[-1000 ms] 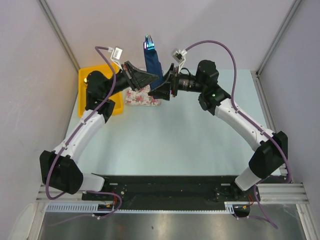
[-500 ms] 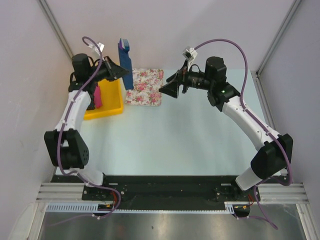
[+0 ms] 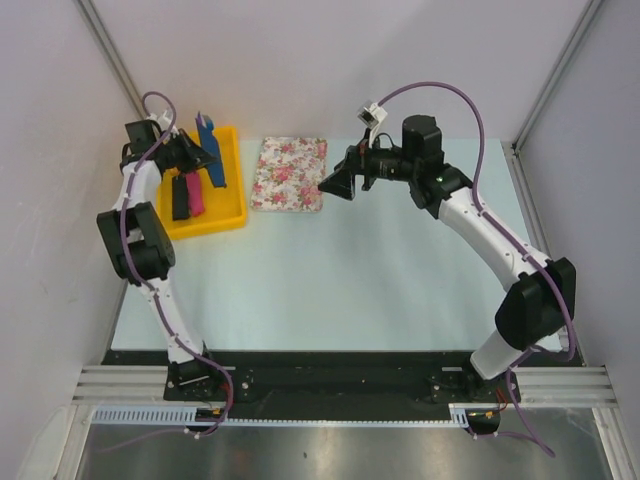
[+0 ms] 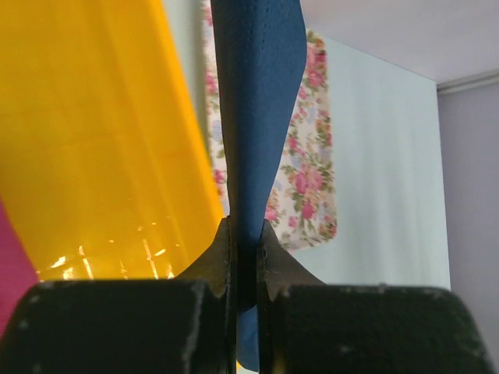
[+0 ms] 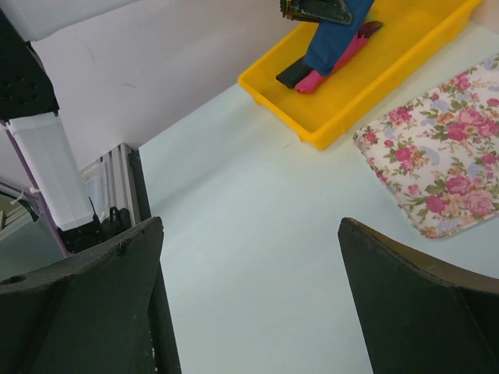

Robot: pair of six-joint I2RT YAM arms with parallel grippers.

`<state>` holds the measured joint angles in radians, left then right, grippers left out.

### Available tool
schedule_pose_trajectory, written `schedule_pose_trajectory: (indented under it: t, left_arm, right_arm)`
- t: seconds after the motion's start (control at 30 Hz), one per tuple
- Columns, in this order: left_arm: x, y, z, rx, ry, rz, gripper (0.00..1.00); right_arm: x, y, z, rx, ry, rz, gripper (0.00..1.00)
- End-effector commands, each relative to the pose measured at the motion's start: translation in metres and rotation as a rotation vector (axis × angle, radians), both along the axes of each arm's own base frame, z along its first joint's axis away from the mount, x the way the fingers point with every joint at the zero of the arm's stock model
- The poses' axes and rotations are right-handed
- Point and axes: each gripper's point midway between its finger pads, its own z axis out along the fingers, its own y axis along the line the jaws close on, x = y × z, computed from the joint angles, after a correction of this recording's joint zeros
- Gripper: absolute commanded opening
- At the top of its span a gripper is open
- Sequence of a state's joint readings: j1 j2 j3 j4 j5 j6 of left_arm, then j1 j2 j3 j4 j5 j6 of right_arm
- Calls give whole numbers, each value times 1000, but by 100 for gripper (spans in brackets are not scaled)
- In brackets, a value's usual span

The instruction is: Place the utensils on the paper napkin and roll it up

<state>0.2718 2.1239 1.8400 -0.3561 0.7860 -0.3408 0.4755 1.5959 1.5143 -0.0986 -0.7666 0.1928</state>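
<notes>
The napkin (image 3: 211,152) in my left gripper goes down onto the tray's bare bottom by the mat next, below the gripper and clear of the pink napkin roll, and gets released.
The dark navy paper napkin (image 3: 211,152) hangs as a folded strip from my left gripper (image 3: 199,156), which is shut on it above the yellow tray (image 3: 228,216). In the left wrist view the napkin (image 4: 257,117) is pinched between the shut jaws of the left gripper (image 4: 243,231). My right gripper (image 3: 332,185) is open and empty, just right of the floral mat (image 3: 290,172) and above the table. In its wrist view the right gripper (image 5: 249,234) faces bare table, with the napkin (image 5: 337,35) far off. Utensils are wrapped in the napkin.
A black napkin roll and a pink napkin roll lie in the yellow tray at the far left. The floral mat lies flat at the back centre. Walls close in on the left, back and right.
My left arm has swung left, carrying the napkin from above the floral mat to over the yellow tray. My right gripper has drawn back from the napkin and stays by the mat.
</notes>
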Motion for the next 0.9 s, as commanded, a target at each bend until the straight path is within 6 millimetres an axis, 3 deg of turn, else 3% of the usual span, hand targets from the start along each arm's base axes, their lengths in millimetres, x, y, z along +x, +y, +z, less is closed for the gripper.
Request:
schedule_pose_trajectory:
  t: [0.0,0.23,0.53,0.7,0.87]
  left_arm:
    - [17,11,6,13,-38,-2,0]
    - [17,14,-54,-26,75,-10,0]
    - [19,6,-92,-97,139,-35,0]
    - [12,-10,-114,-142,196,-86,0]
    - [16,-16,-118,-174,204,-88,0]
  right_arm:
    - [13,1,7,-9,-33,-12,100]
    - [24,2,-1,-31,0,-14,100]
    - [30,2,-11,-55,46,-18,100]
    - [31,2,-14,-68,62,-18,100]
    - [33,3,-16,-75,72,-15,100]
